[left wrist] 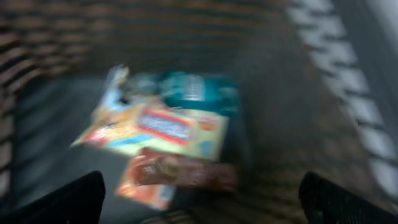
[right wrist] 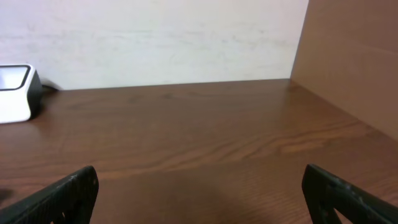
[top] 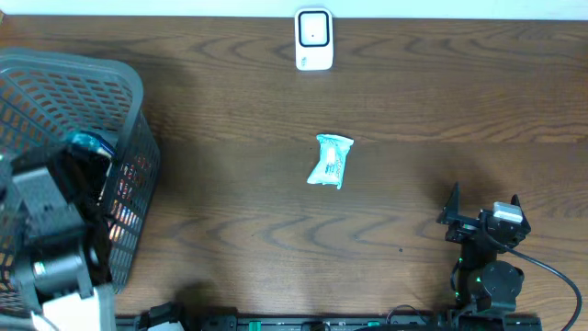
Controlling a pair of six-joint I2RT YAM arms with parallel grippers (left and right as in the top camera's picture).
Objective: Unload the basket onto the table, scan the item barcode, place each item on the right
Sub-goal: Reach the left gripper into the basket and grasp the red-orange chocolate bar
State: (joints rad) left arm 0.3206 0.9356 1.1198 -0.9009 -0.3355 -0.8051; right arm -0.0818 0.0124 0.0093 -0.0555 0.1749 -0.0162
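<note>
Next I will lower my left gripper deeper into the basket (top: pixel 138 101) and turn it onto the brown-red packet's end beside the yellow packet (left wrist: pixel 168 129), since that end lies uncovered.
A teal and white packet (top: pixel 330 161) lies flat in the middle of the table. The white barcode scanner (top: pixel 313 39) stands at the far edge and shows at the left of the right wrist view (right wrist: pixel 13 93). My left gripper (top: pixel 84 164) hangs over the grey mesh basket (top: pixel 138 101), open and empty (left wrist: pixel 202 199). Below it, blurred, lie a yellow packet (left wrist: pixel 168 129), a teal packet (left wrist: pixel 196 90) and a brown-red packet (left wrist: pixel 180 173). My right gripper (top: pixel 483 204) rests at the near right, open (right wrist: pixel 199 193), with only bare table between its fingers.
The basket fills the table's left end, with its wall rising around my left gripper. A white wall runs behind the scanner. A tan panel (right wrist: pixel 354 56) stands at the right side of the table. Cables and arm bases line the near edge.
</note>
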